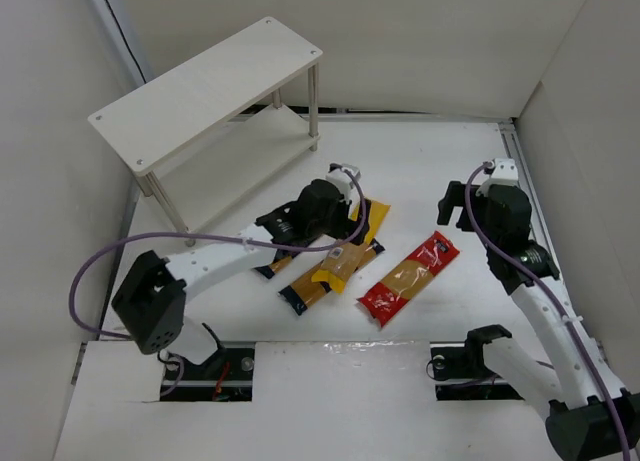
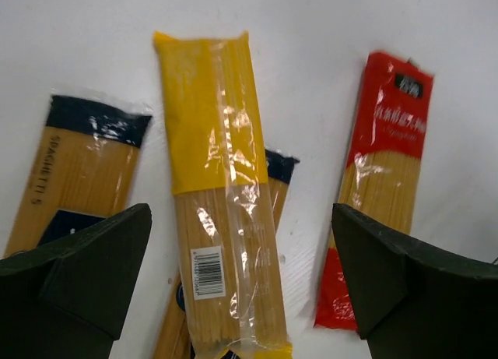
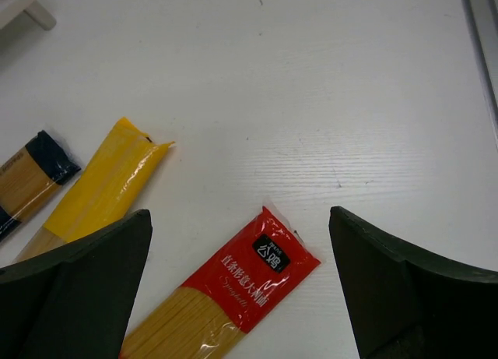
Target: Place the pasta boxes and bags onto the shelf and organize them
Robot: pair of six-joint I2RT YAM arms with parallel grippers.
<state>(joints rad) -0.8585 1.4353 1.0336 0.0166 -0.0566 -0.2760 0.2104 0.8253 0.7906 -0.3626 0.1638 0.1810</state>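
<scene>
Next, my left gripper moves down over the yellow pack's middle (image 1: pixel 351 249) (image 2: pixel 226 207) and closes its fingers across the width, since this pack lies uncovered atop a navy-ended one.
Four spaghetti packs lie on the white table. The plain yellow pack (image 1: pixel 358 243) (image 2: pixel 222 195) lies on top of one navy-ended pack (image 1: pixel 303 291) (image 2: pixel 278 172). The second navy-ended pack (image 1: pixel 272 269) (image 2: pixel 78 172) lies to its left, partly under my left arm. The red pack (image 1: pixel 408 278) (image 3: pixel 233 297) lies apart to the right. My left gripper (image 1: pixel 338 224) (image 2: pixel 241 281) is open, hovering above the yellow pack with a finger on each side. My right gripper (image 1: pixel 462 213) (image 3: pixel 241 289) is open above the red pack's far end. The white two-tier shelf (image 1: pixel 210 81) stands at the far left with nothing visible on it.
White walls enclose the table on the left, back and right. A shelf leg (image 3: pixel 27 7) shows at the right wrist view's top left corner. A purple cable (image 1: pixel 100 266) loops from the left arm. The arm bases sit at the near edge.
</scene>
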